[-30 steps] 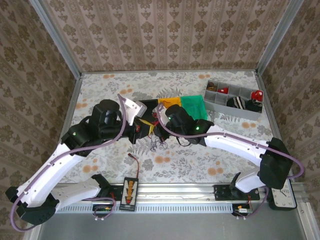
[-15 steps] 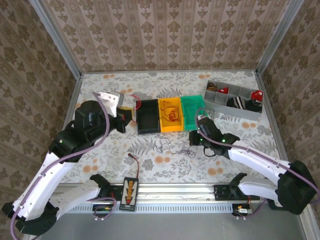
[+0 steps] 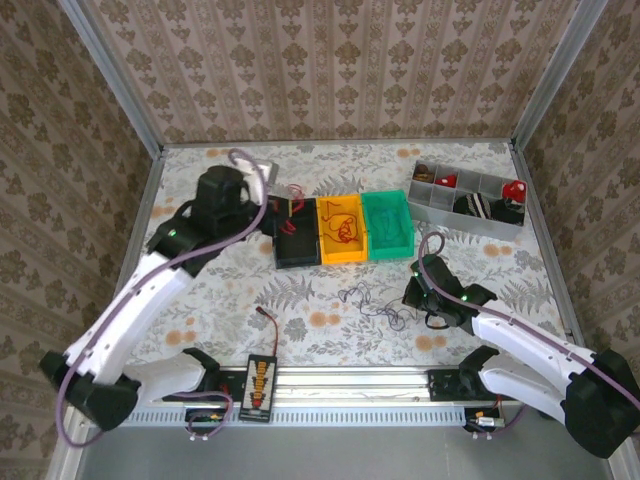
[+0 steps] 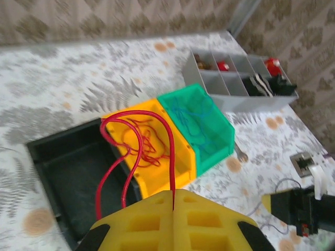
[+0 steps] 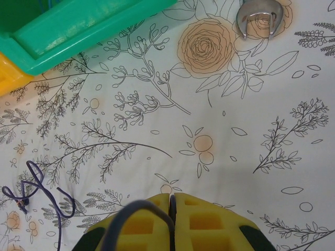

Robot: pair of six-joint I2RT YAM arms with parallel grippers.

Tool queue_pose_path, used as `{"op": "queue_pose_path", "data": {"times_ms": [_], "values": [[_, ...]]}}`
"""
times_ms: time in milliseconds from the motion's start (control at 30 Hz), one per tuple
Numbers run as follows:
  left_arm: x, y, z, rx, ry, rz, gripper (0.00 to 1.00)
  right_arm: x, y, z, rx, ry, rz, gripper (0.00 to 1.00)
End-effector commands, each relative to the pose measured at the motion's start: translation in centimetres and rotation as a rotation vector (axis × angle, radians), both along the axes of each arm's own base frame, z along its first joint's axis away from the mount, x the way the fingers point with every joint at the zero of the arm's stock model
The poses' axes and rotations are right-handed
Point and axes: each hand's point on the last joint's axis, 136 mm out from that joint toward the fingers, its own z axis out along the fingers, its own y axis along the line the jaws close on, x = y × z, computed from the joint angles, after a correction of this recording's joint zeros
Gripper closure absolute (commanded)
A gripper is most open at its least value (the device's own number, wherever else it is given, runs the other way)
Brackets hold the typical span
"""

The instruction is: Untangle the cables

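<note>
The yellow bin (image 4: 155,146) holds more red wire, so the robot should move its left gripper off the black bin (image 4: 63,172), down over that wire, and let go of the red cable.
My left gripper (image 4: 174,193) is shut on a red cable (image 4: 137,137) that loops up and hangs down over the black bin (image 4: 63,172) and the yellow bin (image 4: 157,157). More red wire (image 3: 341,225) lies inside the yellow bin. From above, the left gripper (image 3: 280,212) hovers at the black bin's far left corner. My right gripper (image 5: 171,196) is shut on a thin blue-purple cable (image 5: 131,210) that arcs back over its left pad. The rest of the purple cables (image 3: 375,305) lie in loose loops on the table left of the right gripper (image 3: 416,292), with a strand of them (image 5: 36,188) at the left of the right wrist view.
A green bin (image 3: 388,224) with blue wire inside stands right of the yellow bin. A grey divided organiser (image 3: 465,200) sits at the back right. A wrench (image 5: 256,15) lies on the cloth. A black connector board (image 3: 260,378) with its dark wire is at the near edge.
The left gripper has carried the red cable back, from the table's middle to over the black bin. The right gripper has drawn back to the near right, dragging the purple cables rightwards.
</note>
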Motion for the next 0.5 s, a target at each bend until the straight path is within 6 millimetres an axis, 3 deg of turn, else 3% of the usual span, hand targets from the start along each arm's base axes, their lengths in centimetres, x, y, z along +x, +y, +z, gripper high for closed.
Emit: {"op": "queue_pose_path", "data": {"times_ms": [0, 233, 467], "values": [[0.4, -3.2, 1.9, -0.087, 0.004, -0.105, 1.0, 0.7, -0.3, 0.7, -0.021, -0.026, -0.014, 1.0], [3.0, -8.5, -2.6, -0.107, 0.127, -0.191, 1.0, 0.8, -0.2, 1.0, -0.028, -0.031, 0.006, 1.0], [4.5, -12.2, -6.6, -0.099, 0.182, -0.238, 1.0, 0.6, -0.2, 0.9, -0.031, -0.024, 0.01, 1.0]]}}
